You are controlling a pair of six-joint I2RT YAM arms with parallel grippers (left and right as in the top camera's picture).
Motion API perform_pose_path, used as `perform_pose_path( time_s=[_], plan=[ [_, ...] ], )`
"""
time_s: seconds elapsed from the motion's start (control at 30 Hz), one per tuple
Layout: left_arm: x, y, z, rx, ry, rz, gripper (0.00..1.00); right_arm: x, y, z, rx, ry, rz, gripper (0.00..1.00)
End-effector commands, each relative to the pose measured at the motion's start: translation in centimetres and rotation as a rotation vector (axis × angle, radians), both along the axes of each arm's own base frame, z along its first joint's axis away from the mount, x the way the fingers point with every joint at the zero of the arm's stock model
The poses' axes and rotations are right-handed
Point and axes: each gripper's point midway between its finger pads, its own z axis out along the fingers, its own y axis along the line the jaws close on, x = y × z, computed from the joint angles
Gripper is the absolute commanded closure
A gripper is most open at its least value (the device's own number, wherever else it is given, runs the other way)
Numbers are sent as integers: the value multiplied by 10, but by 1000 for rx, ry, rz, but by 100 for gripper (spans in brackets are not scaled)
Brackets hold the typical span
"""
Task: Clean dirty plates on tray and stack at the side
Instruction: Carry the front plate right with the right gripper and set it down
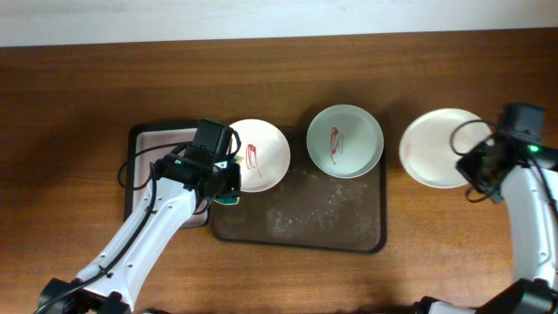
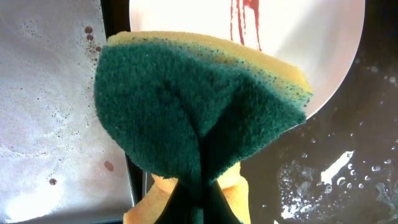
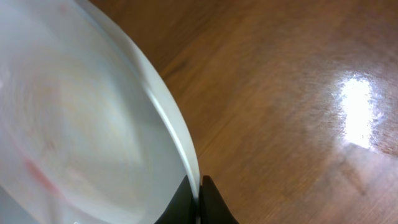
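The bare wood beside the brown tray (image 1: pixel 349 228) is below my right gripper, so I will lower the gripper straight down and let go of the third plate on that wood.
The dark brown tray (image 1: pixel 349 228) holds two plates with red smears: a white plate (image 1: pixel 261 150) at its left end and a faintly greenish plate (image 1: pixel 344 139) at its top right. My left gripper (image 1: pixel 227 194) is shut on a green-and-yellow sponge (image 2: pixel 193 106) at the near left rim of the white plate (image 2: pixel 298 43). A third white plate (image 1: pixel 436 146) is right of the tray, over the table. My right gripper (image 1: pixel 475 170) is shut on its right rim (image 3: pixel 186 155); a faint pink trace shows inside this plate.
A smaller black tray with a wet pale inside (image 1: pixel 153 144) sits left of the brown tray, partly under my left arm; it shows in the left wrist view (image 2: pixel 56 112). The brown tray's floor is wet with suds. Bare wooden table (image 3: pixel 292 93) lies around.
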Motion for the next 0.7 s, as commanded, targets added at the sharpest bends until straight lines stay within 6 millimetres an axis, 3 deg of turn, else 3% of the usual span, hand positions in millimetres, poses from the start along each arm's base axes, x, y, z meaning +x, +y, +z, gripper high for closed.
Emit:
perform_pose_path(
  time_s=[0.0,0.2,0.3,0.33,0.37,0.53,0.67],
  plan=[
    [0,3,4,3,-17,-7,100,0,-12,-16,66,31,24,96],
    [0,3,4,3,-17,-7,100,11,-10,-54,138,87,99,95],
    [0,3,4,3,-17,-7,100,34,2,-51,192,-11,204,73],
    [0,3,4,3,-17,-7,100,39,7,-48,212,-44,232,54],
    [0,3,4,3,-18,-7,100,43,11,-45,233,-67,242,47],
    [5,1,6,-5,-41,-6,100,64,75,-23,410,-222,532,45],
    [6,4,6,-3,-41,3,100,68,127,-19,454,-224,717,45]
  ],
)
